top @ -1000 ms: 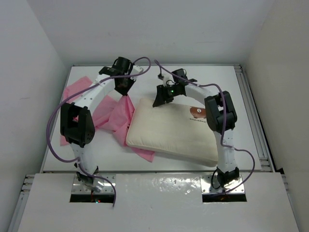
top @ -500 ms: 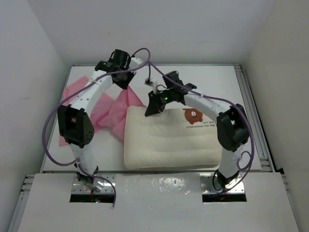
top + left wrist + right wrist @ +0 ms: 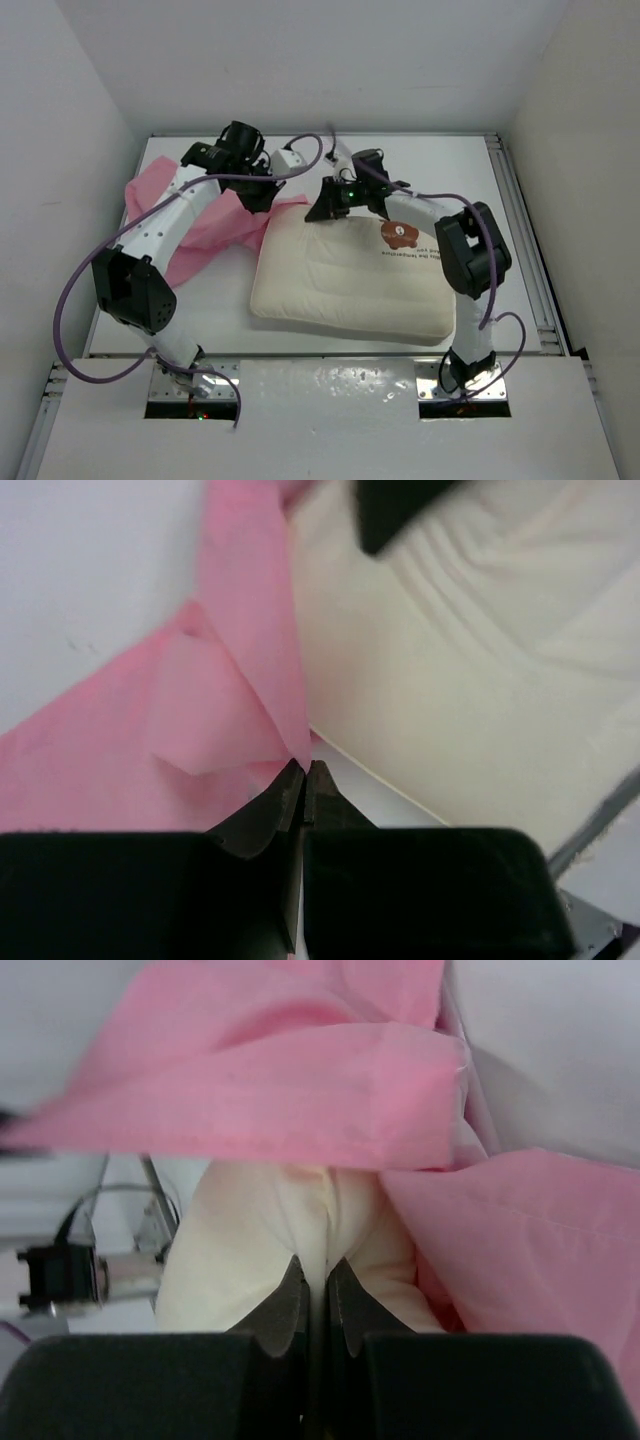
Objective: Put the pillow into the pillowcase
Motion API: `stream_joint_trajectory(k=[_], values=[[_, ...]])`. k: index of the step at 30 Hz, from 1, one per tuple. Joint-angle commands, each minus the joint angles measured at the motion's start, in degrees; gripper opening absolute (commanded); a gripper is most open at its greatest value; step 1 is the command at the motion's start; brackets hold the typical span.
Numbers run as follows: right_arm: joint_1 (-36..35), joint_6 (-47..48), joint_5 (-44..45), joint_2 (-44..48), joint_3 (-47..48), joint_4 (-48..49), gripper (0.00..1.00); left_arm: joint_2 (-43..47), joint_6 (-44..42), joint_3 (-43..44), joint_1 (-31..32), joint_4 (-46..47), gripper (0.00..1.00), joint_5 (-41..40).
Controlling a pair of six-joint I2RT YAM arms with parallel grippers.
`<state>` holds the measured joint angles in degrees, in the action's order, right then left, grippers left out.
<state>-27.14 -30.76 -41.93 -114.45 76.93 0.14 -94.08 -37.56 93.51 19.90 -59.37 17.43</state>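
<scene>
My right gripper is pinching the pillow's corner, and pillowcase cloth [image 3: 300, 1100] crowds that corner. It should pull the pillow outward next, to the right in the top view, and let go of it over the bare tabletop.
The cream pillow [image 3: 350, 285] with its brown bear print lies in the middle of the table. The pink pillowcase [image 3: 205, 225] is spread to its left, one edge lifted beside the pillow's far left corner. My left gripper [image 3: 258, 196] is shut on a fold of the pillowcase [image 3: 240, 700], with the pillow [image 3: 470, 670] just right of it. My right gripper [image 3: 322, 210] is shut on a pinch of the pillow's far left corner [image 3: 290, 1230]. Pink pillowcase cloth [image 3: 300, 1100] hangs just above and beyond that corner.
White walls close in the table on three sides. A metal rail [image 3: 525, 240] runs along the table's right edge. Purple cables loop over both arms.
The left arm has swung left and risen, lifting the pillowcase edge beside the pillow. The right gripper has shifted the pillow's far corner a little back and right, tilting the pillow.
</scene>
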Motion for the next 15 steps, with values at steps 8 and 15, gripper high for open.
stream_joint_trajectory(k=[8,15], values=[[4.72,-16.80,-6.13,2.74,-4.41,27.20,0.00,3.12,-2.62,-3.16,0.05,2.14,0.00,-8.88],[5.42,-5.10,-9.31,10.47,-7.31,15.77,0.00,2.24,5.13,4.03,-1.18,8.76,0.00,-23.33]])
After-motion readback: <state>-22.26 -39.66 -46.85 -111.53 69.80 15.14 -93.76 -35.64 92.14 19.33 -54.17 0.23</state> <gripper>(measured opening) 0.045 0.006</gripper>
